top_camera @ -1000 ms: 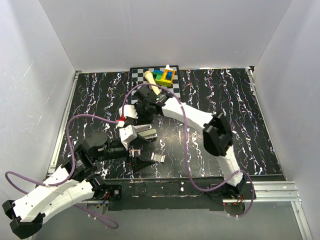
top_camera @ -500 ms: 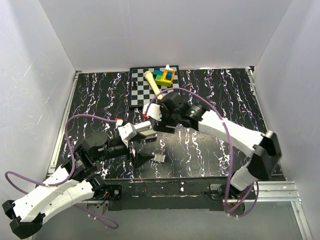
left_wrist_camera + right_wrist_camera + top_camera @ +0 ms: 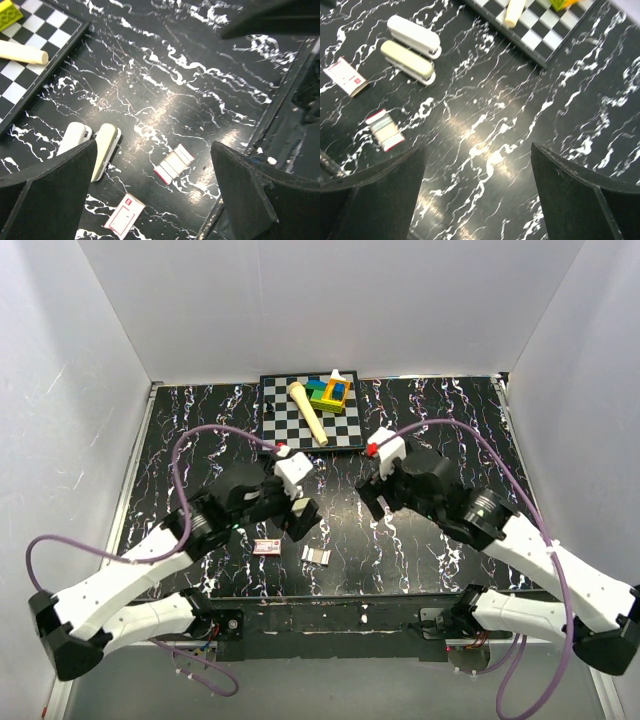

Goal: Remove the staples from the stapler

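Observation:
My left gripper should next move down and to the left in its wrist view, around the sides of the beige stapler, because the stapler is below, close to one finger of the gripper.
Two closed staplers lie side by side on the black marbled table, a white one (image 3: 413,34) and a beige one (image 3: 407,63); both also show in the left wrist view, white (image 3: 74,139) and beige (image 3: 105,149). The staples (image 3: 317,556) lie flat near the front edge as a short silvery-white pack with red ends, seen in both wrist views (image 3: 174,163) (image 3: 384,130). My left gripper (image 3: 152,145) hangs open and empty above the staplers and staples. My right gripper (image 3: 477,146) is open and empty over bare table to their right.
A small red-and-white box (image 3: 266,546) lies left of the staples. A chessboard (image 3: 282,425) at the back carries a cream wooden roller (image 3: 308,412) and coloured blocks (image 3: 329,392). White walls enclose the table.
My right arm has swung away from the staplers to the right side. My left arm has lifted and moved back over them. Both staplers now lie free on the table.

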`<state>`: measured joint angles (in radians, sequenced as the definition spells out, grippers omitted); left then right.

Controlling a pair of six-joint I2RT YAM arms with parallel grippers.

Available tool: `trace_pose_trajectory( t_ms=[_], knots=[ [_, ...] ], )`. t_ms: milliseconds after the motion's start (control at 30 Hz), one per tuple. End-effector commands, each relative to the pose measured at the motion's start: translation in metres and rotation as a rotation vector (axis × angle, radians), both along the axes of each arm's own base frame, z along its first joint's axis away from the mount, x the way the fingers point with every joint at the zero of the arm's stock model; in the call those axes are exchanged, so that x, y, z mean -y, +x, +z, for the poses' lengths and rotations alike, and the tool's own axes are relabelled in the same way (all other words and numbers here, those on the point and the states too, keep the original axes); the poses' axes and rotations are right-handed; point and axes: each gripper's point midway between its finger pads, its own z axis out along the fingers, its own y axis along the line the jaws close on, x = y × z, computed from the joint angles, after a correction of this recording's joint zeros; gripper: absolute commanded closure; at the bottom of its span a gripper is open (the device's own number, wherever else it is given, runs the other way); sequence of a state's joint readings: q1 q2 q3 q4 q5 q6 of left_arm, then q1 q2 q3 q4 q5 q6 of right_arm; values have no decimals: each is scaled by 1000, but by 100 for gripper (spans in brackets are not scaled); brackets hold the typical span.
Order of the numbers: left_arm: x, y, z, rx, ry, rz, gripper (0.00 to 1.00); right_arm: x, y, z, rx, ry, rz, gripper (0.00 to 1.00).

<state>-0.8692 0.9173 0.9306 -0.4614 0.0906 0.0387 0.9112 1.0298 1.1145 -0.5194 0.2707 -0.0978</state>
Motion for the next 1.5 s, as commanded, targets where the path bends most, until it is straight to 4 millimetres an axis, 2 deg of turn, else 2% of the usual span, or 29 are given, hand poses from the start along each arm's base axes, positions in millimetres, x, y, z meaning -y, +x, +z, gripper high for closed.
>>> trace_pose_trajectory(
  t_ms=[0, 167, 433, 667, 1067, 1300, 1467],
  knots=[
    [4, 21, -26, -11, 148, -18, 2, 10, -29, -10, -108, 121, -16, 9],
    [18, 33, -57, -93, 202, -170, 2, 16, -43, -23, -176, 113, -10, 12],
    [15, 59, -111, -231, 272, -236, 2, 1, -58, -49, -274, 136, 46, 14],
    [13, 75, -149, -251, 330, -208, 5, -7, -62, -49, -296, 129, 84, 15],
    [-4, 97, -178, -233, 437, -98, 6, -19, -68, -61, -333, 95, 127, 17],
    [-6, 96, -191, -258, 463, -98, 9, -22, -72, -70, -345, 79, 134, 18],
    [-8, 97, -197, -264, 474, -91, 15, -25, -74, -72, -349, 77, 140, 18]
  ],
)
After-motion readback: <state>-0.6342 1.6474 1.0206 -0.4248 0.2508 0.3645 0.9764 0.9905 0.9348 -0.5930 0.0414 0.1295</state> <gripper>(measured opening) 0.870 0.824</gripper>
